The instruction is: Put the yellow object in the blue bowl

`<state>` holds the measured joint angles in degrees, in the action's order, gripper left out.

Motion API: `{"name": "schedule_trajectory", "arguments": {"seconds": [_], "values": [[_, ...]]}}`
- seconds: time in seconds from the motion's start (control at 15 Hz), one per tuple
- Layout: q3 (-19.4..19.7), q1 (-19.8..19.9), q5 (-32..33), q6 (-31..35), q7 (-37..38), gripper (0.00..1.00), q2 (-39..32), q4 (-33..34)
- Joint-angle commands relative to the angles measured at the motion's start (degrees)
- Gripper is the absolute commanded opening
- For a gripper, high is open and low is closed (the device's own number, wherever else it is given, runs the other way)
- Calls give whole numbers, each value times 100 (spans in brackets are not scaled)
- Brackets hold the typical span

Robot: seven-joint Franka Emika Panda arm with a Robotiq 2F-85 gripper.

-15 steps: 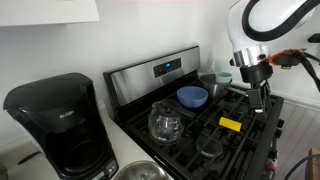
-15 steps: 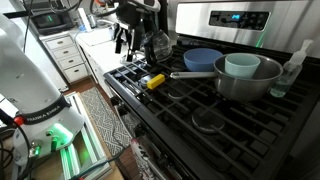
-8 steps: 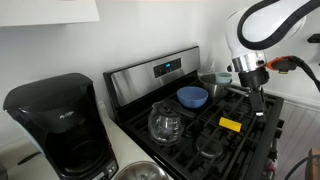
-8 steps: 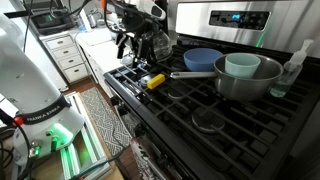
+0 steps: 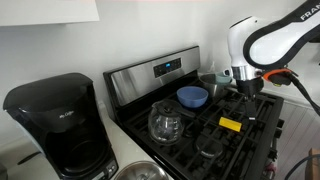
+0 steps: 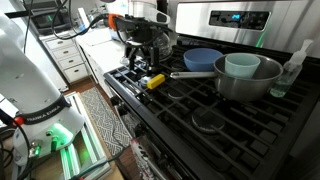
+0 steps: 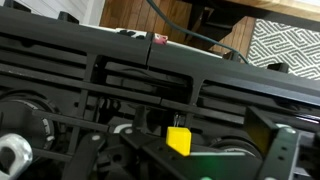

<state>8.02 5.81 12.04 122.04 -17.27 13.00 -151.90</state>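
Observation:
The grates slant in the wrist view and the yellow object is below, so I should turn my gripper square to them and lower it around the object's sides.
The yellow object is a small flat block lying on the black stove grates near the front; it also shows in an exterior view and in the wrist view. The blue bowl sits empty on the back of the stove, also seen in an exterior view. My gripper hangs open and empty just above the yellow object, also in an exterior view. In the wrist view the open fingers frame the block.
A glass carafe stands on the stove next to the bowl. A grey pan holding a light blue cup sits beside the bowl. A black coffee maker stands on the counter. A clear bottle is at the stove's far side.
The arm has bent and brought the gripper down and closer to the yellow object. The block, bowl and pan have not moved.

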Motion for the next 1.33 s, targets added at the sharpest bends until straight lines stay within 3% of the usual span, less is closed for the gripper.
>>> {"name": "schedule_trajectory", "arguments": {"seconds": [0.0, 0.4, 0.67, 1.0, 1.27], "values": [[-14, 63, 63, 644, 352, 100, -275, -110], [3, 106, -236, 1382, 985, 100, -617, -129], [10, 93, -516, 1635, 1012, 99, -868, -71], [-17, 101, -638, 1850, 1114, 92, -1107, -15], [8, 110, -707, 1757, 783, 79, -1171, 54]]}}
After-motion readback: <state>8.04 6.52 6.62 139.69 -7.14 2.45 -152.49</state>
